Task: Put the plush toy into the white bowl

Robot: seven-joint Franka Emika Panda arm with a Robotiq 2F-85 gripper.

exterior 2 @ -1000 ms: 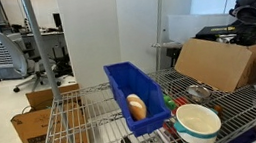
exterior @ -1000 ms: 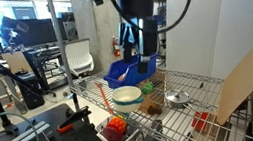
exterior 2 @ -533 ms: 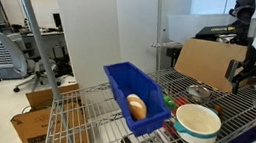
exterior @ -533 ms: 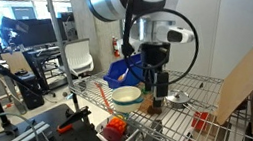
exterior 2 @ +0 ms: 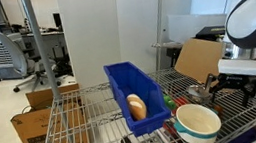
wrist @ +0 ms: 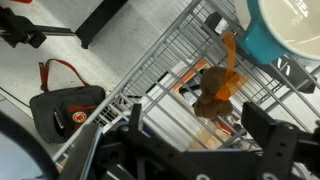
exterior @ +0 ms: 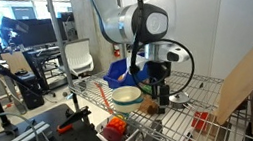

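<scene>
The plush toy is on the shelf (wrist: 160, 70). My gripper should go down and a little outward over the brown body (wrist: 213, 90) of the plush toy next and close its fingers.
The plush toy (wrist: 213, 88) is brown and orange and lies on the wire shelf (wrist: 160, 70) beside the white bowl (wrist: 290, 22), which is teal outside. In an exterior view the toy (exterior: 153, 106) sits just right of the bowl (exterior: 127, 96). My gripper (wrist: 200, 125) is open, its two dark fingers (wrist: 268, 128) spread to either side of the toy and just above it, not touching. The gripper (exterior: 156, 91) hangs over the toy. In an exterior view the gripper (exterior 2: 233, 86) is behind the bowl (exterior 2: 198, 124) and the toy is partly hidden.
A blue bin (exterior 2: 133, 93) holding a tan object (exterior 2: 136, 106) stands on the shelf behind the bowl. A cardboard box (exterior 2: 213, 62) sits at the back. A small metal pot (exterior: 178, 98) and a white tub with a red item (exterior: 115, 131) are nearby.
The arm has come down from above the shelf and now holds the open gripper low over the plush toy. The toy and bowl have not moved.
</scene>
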